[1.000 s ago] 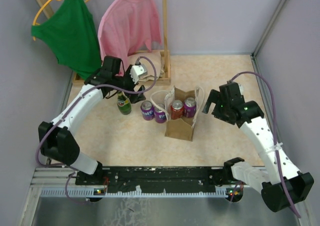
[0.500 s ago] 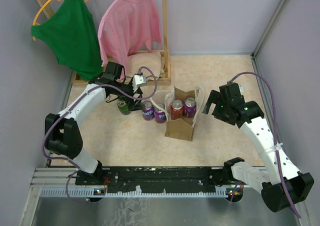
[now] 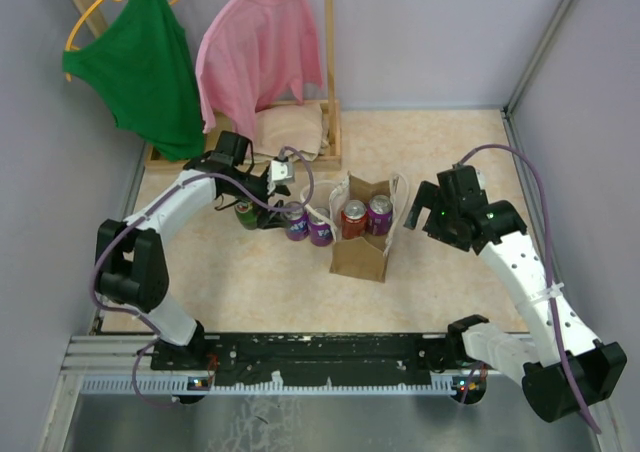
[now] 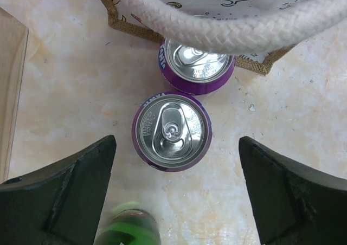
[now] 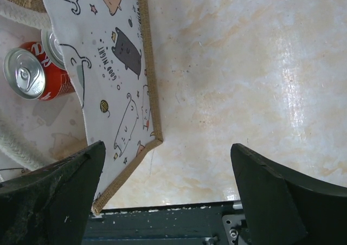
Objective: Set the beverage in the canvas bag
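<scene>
The rope handle crosses only the other can, so the robot should next lower its left gripper toward the bag (image 3: 362,244) and around the top of the nearer purple can.
The canvas bag (image 3: 362,244) stands upright mid-table with pale rope handles (image 4: 227,24). A red can (image 3: 353,217) and a purple can (image 3: 380,212) stand inside it. Two more purple cans stand just left of the bag: one (image 4: 172,132) lies between my open left fingers, the other (image 4: 196,66) is against the bag's base. A green bottle (image 3: 246,213) stands further left and shows blurred in the left wrist view (image 4: 127,231). My left gripper (image 3: 279,215) is open and empty above the nearer purple can. My right gripper (image 3: 415,216) is open and empty beside the bag's right wall (image 5: 108,66).
A wooden rack (image 3: 328,82) at the back left holds a green top (image 3: 145,62) and a pink top (image 3: 258,57). A folded beige cloth (image 3: 290,130) lies on its base. Grey walls close in the table. The black rail (image 3: 320,352) runs along the near edge.
My left gripper has moved right and nearer, from beside the green bottle to over the purple cans by the bag. The right arm has not moved.
</scene>
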Available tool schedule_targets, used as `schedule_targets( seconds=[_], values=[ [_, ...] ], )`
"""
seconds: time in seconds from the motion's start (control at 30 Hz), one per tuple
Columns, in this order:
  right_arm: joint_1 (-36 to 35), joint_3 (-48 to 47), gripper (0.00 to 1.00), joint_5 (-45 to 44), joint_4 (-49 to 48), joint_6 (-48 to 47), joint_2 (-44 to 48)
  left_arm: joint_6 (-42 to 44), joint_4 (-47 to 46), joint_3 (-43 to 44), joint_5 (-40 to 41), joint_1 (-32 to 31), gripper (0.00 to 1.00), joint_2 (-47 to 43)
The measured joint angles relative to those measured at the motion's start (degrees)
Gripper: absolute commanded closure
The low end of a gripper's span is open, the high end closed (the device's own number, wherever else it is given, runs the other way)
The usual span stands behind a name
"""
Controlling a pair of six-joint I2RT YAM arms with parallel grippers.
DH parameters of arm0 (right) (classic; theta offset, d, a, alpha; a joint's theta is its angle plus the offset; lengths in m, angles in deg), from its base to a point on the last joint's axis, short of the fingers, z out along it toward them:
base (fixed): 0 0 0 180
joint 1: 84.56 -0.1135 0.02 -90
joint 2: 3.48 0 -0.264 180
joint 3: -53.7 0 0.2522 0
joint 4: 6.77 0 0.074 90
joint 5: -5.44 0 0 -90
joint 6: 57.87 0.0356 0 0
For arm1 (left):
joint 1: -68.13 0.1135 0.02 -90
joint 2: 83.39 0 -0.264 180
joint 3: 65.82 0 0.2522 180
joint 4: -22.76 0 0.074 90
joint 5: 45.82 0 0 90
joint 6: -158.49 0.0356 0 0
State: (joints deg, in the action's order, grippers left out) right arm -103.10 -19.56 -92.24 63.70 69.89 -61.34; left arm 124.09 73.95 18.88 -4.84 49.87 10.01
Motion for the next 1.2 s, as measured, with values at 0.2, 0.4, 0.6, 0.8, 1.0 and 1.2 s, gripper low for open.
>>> schedule_targets(
  seconds=[0.2, 0.4, 0.6, 0.8, 1.0, 1.2],
  values=[
    [0.00, 0.00, 0.01, 0.09, 0.15, 0.02, -0.02, 1.11, -1.97, -0.31, -0.68, 0.00, 0.00, 1.75],
    [0.00, 0.00, 0.01, 0.31, 0.17, 0.35, -0.02, 2.08, -3.76, -0.59, -1.27, -0.02, 0.00, 2.34],
    [0.00, 0.00, 0.01, 0.31, 0.28, 0.46, -0.07, 2.71, -4.90, -1.62, -1.38, -0.79, 0.02, 3.61],
    [0.00, 0.00, 0.01, 0.28, 0.37, 0.76, -0.07, 2.27, -6.58, -4.17, -1.40, -1.66, 0.16, 3.76],
    [0.00, 0.00, 0.01, 0.31, 0.37, 0.98, -0.07, 1.03, -9.01, -4.44, -1.38, -2.01, 0.40, 3.82],
    [0.00, 0.00, 0.01, 0.35, 0.37, 1.09, -0.37, -0.09, -10.23, -4.59, -1.44, -2.34, 0.93, 4.00]
  ],
)
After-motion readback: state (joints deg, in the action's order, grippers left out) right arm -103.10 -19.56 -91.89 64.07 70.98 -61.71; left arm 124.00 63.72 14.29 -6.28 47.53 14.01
